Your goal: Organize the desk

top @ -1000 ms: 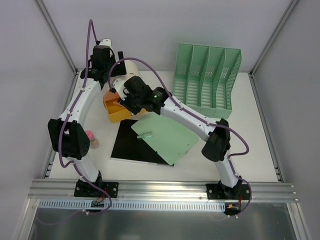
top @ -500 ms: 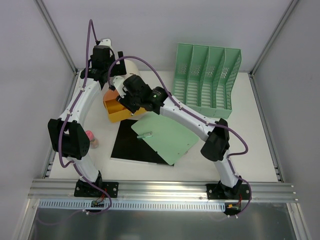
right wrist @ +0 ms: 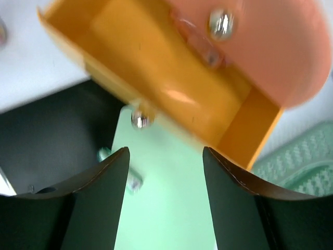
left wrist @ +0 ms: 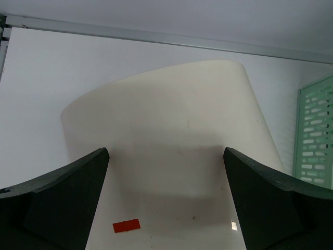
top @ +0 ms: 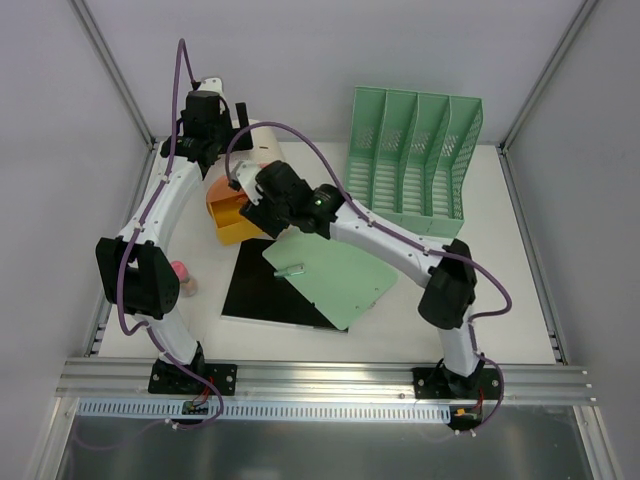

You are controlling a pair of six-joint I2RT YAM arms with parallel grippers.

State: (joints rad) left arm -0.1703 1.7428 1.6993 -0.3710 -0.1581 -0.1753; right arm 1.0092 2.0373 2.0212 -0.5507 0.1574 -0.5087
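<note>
The small green tube (top: 289,270) lies loose across the clipboard's edge, so I will pull my right gripper back from the box (top: 226,218), lower it and close it around the tube.
On the white desk (top: 500,290) an orange open box (top: 226,218) sits at the back left, beside a cream rounded container (top: 262,135). My right gripper (top: 256,206) hovers open over the box's near right edge. In the right wrist view its fingers (right wrist: 104,182) frame the green clipboard (right wrist: 166,208), with the orange box (right wrist: 156,88) and a salmon rounded piece (right wrist: 276,47) just beyond; nothing sits between the jaws. My left gripper (top: 232,116) stands wide open at the cream container (left wrist: 166,125), which fills the view between its fingers (left wrist: 67,192) without touching them.
The green clipboard (top: 332,276) lies tilted on a black sheet (top: 255,290) at mid-desk. A mint slotted file rack (top: 415,165) stands at the back right. A small pink object (top: 183,276) rests by the left arm. A red tag (left wrist: 126,225) is on the container.
The right gripper's jaws have spread apart at the orange box, and its wrist has shifted slightly right and to the front. The left arm has not moved.
</note>
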